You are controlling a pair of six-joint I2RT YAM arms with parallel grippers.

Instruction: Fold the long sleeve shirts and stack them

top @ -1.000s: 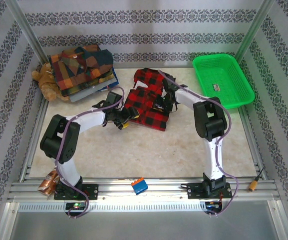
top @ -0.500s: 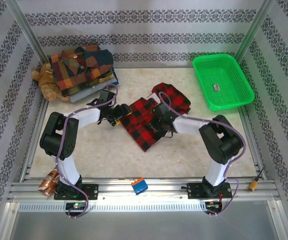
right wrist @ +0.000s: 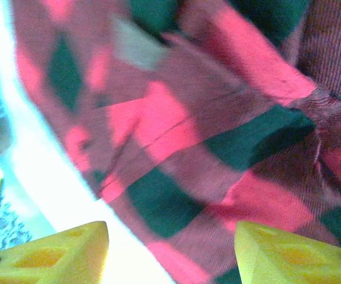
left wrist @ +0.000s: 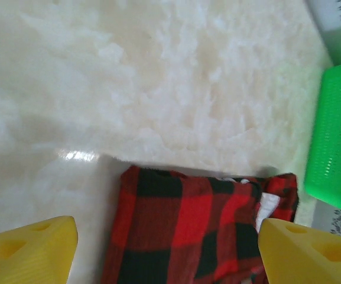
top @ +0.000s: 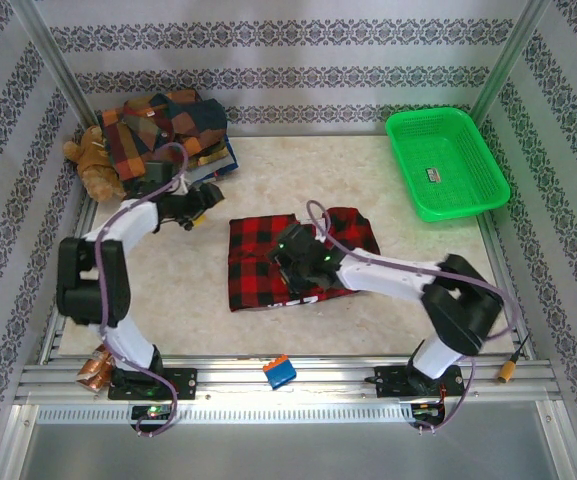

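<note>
The middle of the shirt's nearest side edge lies below and back, bare table leaving room, so next my left gripper will lower its open fingers back there.
A red-and-black check long sleeve shirt lies folded flat in the middle of the table. My right gripper hovers low over its right half; in the right wrist view the gripper stands open, and the check cloth runs under its yellow fingertips, unpinched. My left gripper is off to the shirt's back left. It is open and empty, looking across bare table at the shirt. A stack of folded patchwork plaid shirts sits at the back left corner.
A brown teddy bear leans beside the plaid stack. A green plastic basket stands at the back right, also in the left wrist view. A small blue-and-orange block sits on the front rail.
The red shirt has gone from a bunched, half-lifted shape to a flat fold. My right gripper swung toward the front left and opened, letting the cloth go. The left gripper drew back left toward the stack.
</note>
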